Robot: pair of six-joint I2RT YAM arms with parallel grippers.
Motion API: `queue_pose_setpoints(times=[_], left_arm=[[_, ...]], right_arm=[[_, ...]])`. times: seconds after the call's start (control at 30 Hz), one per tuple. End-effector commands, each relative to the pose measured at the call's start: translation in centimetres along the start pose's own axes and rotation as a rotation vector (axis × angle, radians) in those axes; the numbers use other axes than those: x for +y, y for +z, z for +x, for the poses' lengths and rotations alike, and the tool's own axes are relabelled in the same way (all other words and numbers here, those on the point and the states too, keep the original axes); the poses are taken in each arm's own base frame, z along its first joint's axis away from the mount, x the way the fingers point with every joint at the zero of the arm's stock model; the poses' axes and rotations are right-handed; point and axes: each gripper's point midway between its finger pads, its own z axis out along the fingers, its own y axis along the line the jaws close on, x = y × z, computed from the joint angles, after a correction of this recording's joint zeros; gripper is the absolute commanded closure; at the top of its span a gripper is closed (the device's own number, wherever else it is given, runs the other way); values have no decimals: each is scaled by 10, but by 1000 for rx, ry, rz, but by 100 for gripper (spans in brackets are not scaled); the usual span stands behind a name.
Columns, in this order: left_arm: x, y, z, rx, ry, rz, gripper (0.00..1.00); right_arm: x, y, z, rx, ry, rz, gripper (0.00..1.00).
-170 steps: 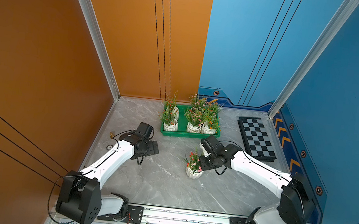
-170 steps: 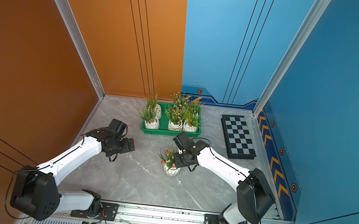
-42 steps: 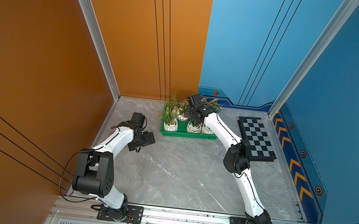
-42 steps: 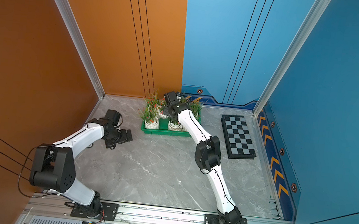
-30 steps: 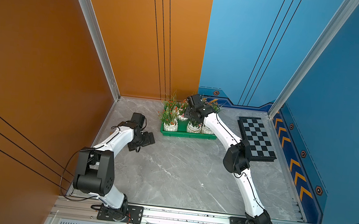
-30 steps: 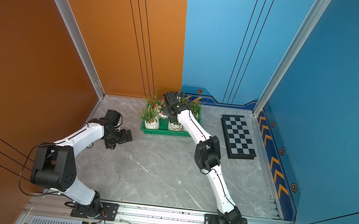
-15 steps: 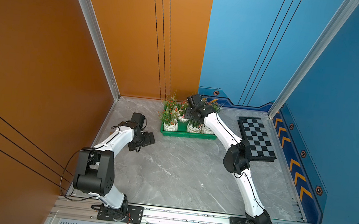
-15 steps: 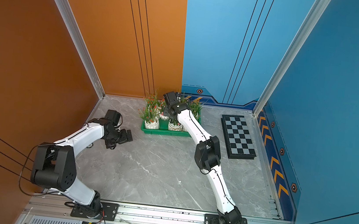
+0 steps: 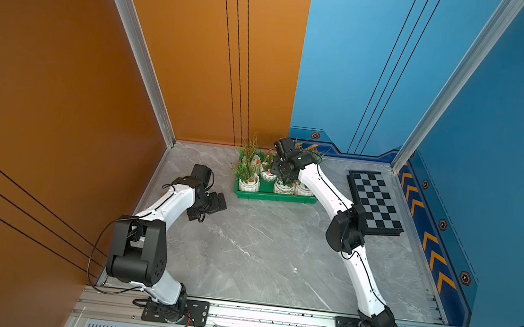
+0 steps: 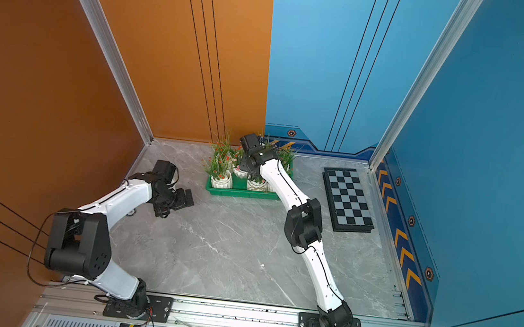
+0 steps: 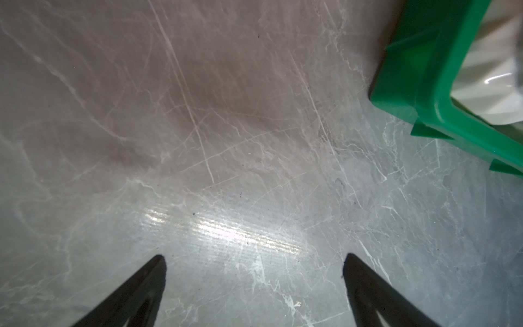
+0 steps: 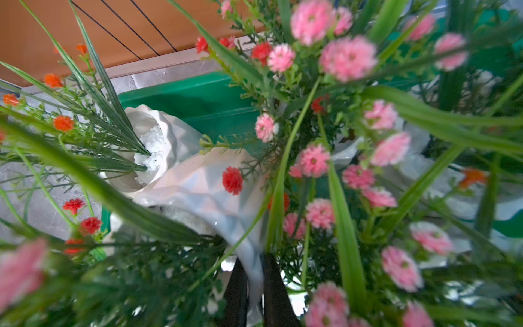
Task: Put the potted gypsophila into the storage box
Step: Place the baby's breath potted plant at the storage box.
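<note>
I will next lower my right gripper toward the bottom of the green tray between the neighbouring pots and let go of the pot's rim, because that gap is free for the pot.
The storage box (image 9: 273,197) (image 10: 243,194) is a green tray at the back of the table, holding several potted gypsophila (image 9: 248,184) (image 10: 221,181) in white ribbed pots. My right gripper (image 9: 278,170) (image 10: 245,166) (image 12: 254,271) reaches down among them and is shut on the rim of one white pot (image 12: 215,186) with pink and red blossoms. That pot leans against a neighbour with orange flowers (image 12: 152,136). Whether its base rests on the tray floor is hidden. My left gripper (image 9: 219,201) (image 10: 188,198) (image 11: 254,260) is open and empty above bare table, just left of the box corner (image 11: 424,85).
A black-and-white chequered board (image 9: 375,202) (image 10: 347,197) lies to the right of the tray. Orange and blue walls close in the back and sides. The right arm's elbow (image 9: 345,229) stands over the table between tray and board.
Several seconds ago the right gripper held a pot at mid-table; it has carried it into the tray. The left arm barely moved. Over the last second the held pot shifts slightly.
</note>
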Motion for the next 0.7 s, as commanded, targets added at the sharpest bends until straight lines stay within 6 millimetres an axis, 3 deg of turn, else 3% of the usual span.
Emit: queue_pose_setpoints(times=[0.0, 0.3, 0.47, 0.67], left_arm=[[-4, -6, -5, -13, -4, 19, 2], [-3, 1, -5, 7, -5, 11, 2], [-3, 3, -6, 9, -5, 9, 2], [-5, 4, -7, 13, -5, 12, 2]], right_arm=[[-11, 9, 15, 67, 3, 32, 98], [-15, 34, 28, 93, -1, 44, 96], [-14, 37, 28, 88, -4, 45, 93], [-8, 35, 21, 68, -11, 14, 81]])
